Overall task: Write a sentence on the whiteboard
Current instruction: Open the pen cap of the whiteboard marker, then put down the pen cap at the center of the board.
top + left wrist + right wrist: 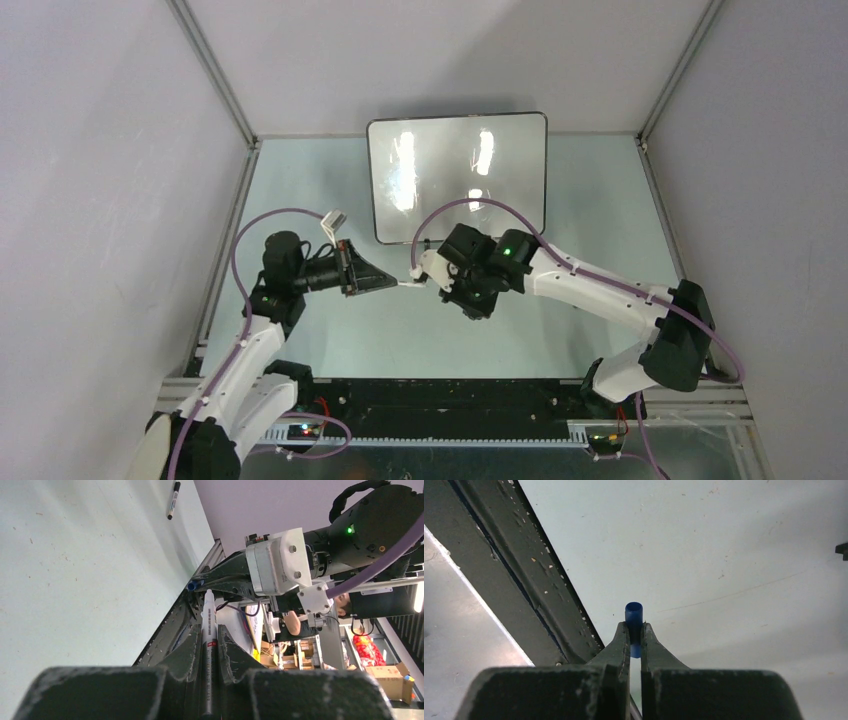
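The cap is already off, so my right gripper should swing away from the marker's tip and down to the table near the second marker.
The whiteboard [457, 180] lies at the back centre of the table, glossy white with a black rim. It shows only glare, and no sentence is visible on it. My left gripper [385, 283] is shut on a white-grey marker [404, 284] that points right towards the right gripper. In the left wrist view the marker [209, 620] runs between the fingers [227, 647], its bare tip up. My right gripper [414, 279] is shut on the marker's blue cap [634, 611]. The cap [192, 585] sits just beside the tip, off the marker.
A second marker [173, 500] lies on the pale green table [590, 200] far from the grippers. A small black object [843, 550] shows at the right edge of the right wrist view. Grey enclosure walls and metal frame rails [215, 100] surround the table.
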Robot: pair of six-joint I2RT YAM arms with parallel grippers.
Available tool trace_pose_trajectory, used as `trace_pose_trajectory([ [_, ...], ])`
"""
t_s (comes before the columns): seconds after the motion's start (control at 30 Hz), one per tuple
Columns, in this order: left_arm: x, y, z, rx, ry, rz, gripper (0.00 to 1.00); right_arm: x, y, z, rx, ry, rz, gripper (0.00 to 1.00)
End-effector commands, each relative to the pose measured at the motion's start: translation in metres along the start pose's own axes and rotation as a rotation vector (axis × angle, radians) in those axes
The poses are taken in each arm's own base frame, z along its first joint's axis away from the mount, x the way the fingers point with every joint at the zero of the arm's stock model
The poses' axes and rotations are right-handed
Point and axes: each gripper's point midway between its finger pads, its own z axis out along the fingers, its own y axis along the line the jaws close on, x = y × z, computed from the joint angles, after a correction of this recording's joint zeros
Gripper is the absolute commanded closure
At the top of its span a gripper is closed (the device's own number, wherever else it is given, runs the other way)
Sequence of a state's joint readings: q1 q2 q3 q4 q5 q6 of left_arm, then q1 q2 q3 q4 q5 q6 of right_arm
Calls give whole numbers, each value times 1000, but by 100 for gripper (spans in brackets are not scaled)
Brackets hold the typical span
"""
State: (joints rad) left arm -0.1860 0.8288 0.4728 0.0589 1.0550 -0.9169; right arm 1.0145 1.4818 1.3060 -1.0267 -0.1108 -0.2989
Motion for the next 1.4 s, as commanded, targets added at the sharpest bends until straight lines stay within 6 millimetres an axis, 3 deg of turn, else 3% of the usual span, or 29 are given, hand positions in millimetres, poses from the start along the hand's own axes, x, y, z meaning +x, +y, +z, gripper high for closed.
trace_pose_trajectory([
  [0.0,-7,-13,-4,38,-16,54,100,3,-14,-15,59,-15,58,100],
  [0.1,-12,-6,-6,-10,-41,84,100,2,-35,-24,105,-67,154,100],
  [0.2,-14,20,-11,-175,-69,67,100,-6,-60,-37,153,-170,275,100],
  [0.27,-19,28,-14,-235,-96,77,100,-1,-76,-40,170,-198,425,100],
  [0.4,-36,42,-31,-411,-202,150,100,40,-114,-18,320,-60,665,100],
  [0.5,-45,41,-38,-454,-266,194,100,70,-137,7,362,31,831,100],
  [0.73,-64,37,-57,-585,-366,311,100,103,-177,24,488,52,1002,100],
  [1.03,-72,39,-68,-665,-392,363,100,126,-193,43,566,64,1062,100],
  [1.37,-65,36,-69,-653,-367,381,100,142,-194,37,552,-67,1148,100],
])
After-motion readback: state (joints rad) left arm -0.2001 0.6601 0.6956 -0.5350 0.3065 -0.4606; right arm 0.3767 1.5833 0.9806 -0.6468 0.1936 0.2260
